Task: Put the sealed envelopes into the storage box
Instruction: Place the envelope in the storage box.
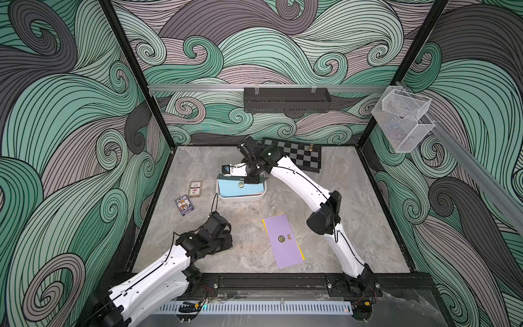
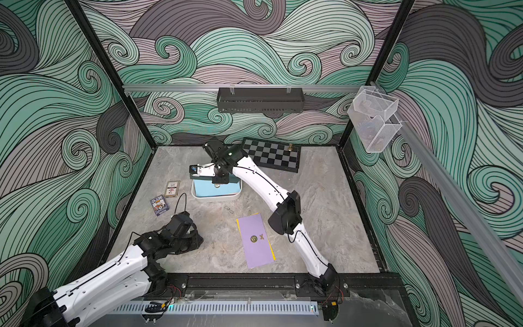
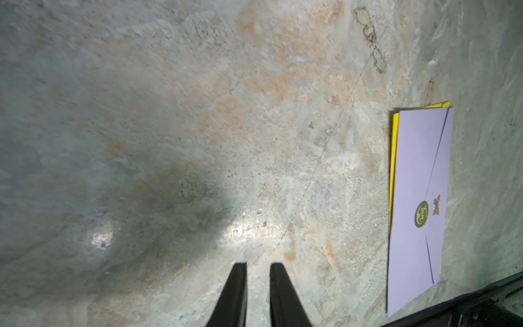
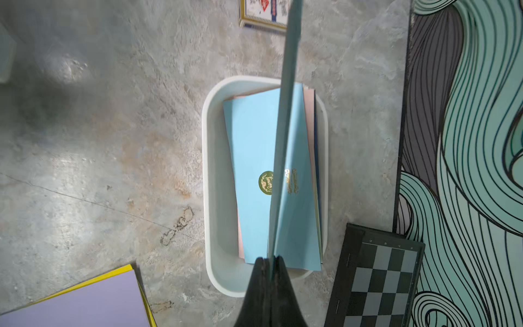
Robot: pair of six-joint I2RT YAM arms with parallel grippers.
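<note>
The teal-green envelope is still hanging above the storage box's rim. My right gripper will next lower it into the white storage box and let it go on the light blue envelope (image 1: 235, 191) (image 4: 254, 141).
The white storage box (image 1: 226, 198) (image 2: 198, 196) (image 4: 208, 170) stands mid-table. Inside lies a light blue envelope (image 1: 235, 191) (image 4: 254, 141) over a peach one (image 4: 310, 107). My right gripper (image 4: 270, 259) (image 1: 252, 181) hangs just above the box, shut on a teal-green envelope (image 4: 287, 99) (image 1: 263, 179) seen edge-on. A lilac envelope (image 1: 284, 240) (image 2: 256, 240) (image 3: 418, 198) lies nearer the front on a yellow one (image 3: 393, 158) (image 4: 93, 279). My left gripper (image 3: 257, 264) (image 1: 223, 240) hovers low over bare table left of them, jaws a narrow gap apart and empty.
Two playing-card packs (image 1: 195, 189) (image 1: 184, 205) lie left of the box. A chessboard (image 1: 300, 157) with a small piece (image 1: 311, 147) sits at the back. A black tray (image 1: 285, 99) hangs on the rear wall, a clear mesh bin (image 1: 402, 119) on the right rail.
</note>
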